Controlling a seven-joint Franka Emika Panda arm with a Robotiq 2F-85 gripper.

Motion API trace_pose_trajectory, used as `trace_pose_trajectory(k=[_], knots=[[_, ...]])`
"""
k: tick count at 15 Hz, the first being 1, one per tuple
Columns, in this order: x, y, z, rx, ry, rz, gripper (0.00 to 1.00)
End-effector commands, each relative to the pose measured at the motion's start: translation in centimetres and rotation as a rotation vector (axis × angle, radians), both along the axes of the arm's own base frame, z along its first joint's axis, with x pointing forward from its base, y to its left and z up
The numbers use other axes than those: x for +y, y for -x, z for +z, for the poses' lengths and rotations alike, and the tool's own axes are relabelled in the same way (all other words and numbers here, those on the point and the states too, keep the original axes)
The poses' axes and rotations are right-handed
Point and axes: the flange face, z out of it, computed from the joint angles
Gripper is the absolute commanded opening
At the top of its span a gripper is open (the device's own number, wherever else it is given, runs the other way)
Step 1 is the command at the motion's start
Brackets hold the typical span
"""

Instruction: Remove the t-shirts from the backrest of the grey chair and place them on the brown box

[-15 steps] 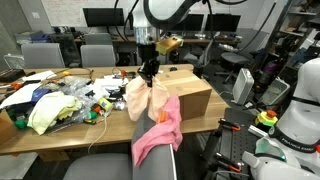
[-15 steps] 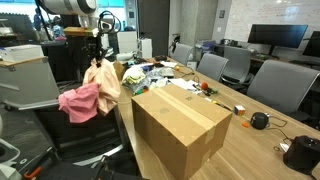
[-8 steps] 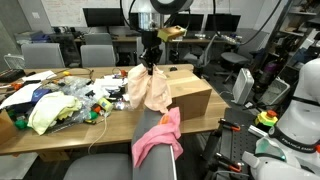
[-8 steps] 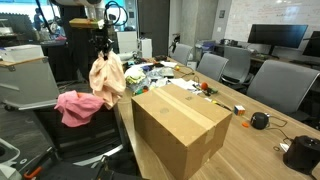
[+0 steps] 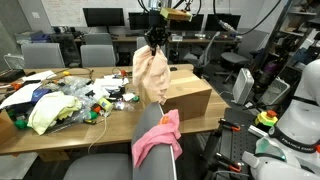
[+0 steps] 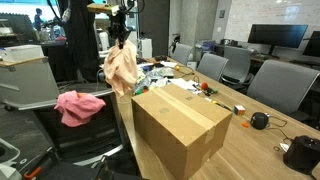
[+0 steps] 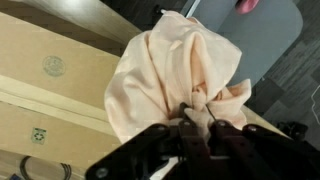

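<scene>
The peach t-shirt still hangs by the box's edge, so I should lift and turn my gripper while bringing it over the brown box's top to let go of the shirt.
My gripper is shut on a peach t-shirt and holds it high, hanging free beside the brown box. In an exterior view the gripper and shirt hang just beyond the box. In the wrist view the gripper pinches a bunched fold of the shirt over the box. A pink t-shirt stays draped on the grey chair backrest, also shown in an exterior view.
The wooden table carries clutter: a yellow-green cloth, small toys and papers. Office chairs and monitors stand behind. A black round object and a dark cylindrical device lie on the table past the box.
My gripper has risen with the peach t-shirt, lifting it clear off the chair backrest and toward the box. The pink t-shirt stays on the chair.
</scene>
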Motion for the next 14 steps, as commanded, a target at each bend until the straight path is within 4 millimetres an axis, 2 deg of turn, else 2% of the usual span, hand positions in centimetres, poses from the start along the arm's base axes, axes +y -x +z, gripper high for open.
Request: trace_pose_trajectory(k=[1, 4, 8, 11, 14], knots=[[-5.7, 0.7, 3.1, -0.04, -0.062, -0.173, 0.03], [-11.2, 2.1, 3.6, -0.07, -0.095, -0.332, 0.03], [-17.3, 3.8, 3.7, -0.093, -0.119, -0.538, 0.03], [-20.6, 4.9, 3.8, -0.114, -0.144, -0.672, 0.03], [-22.8, 5.6, 4.6, -0.195, -0.154, -0.797, 0.03]])
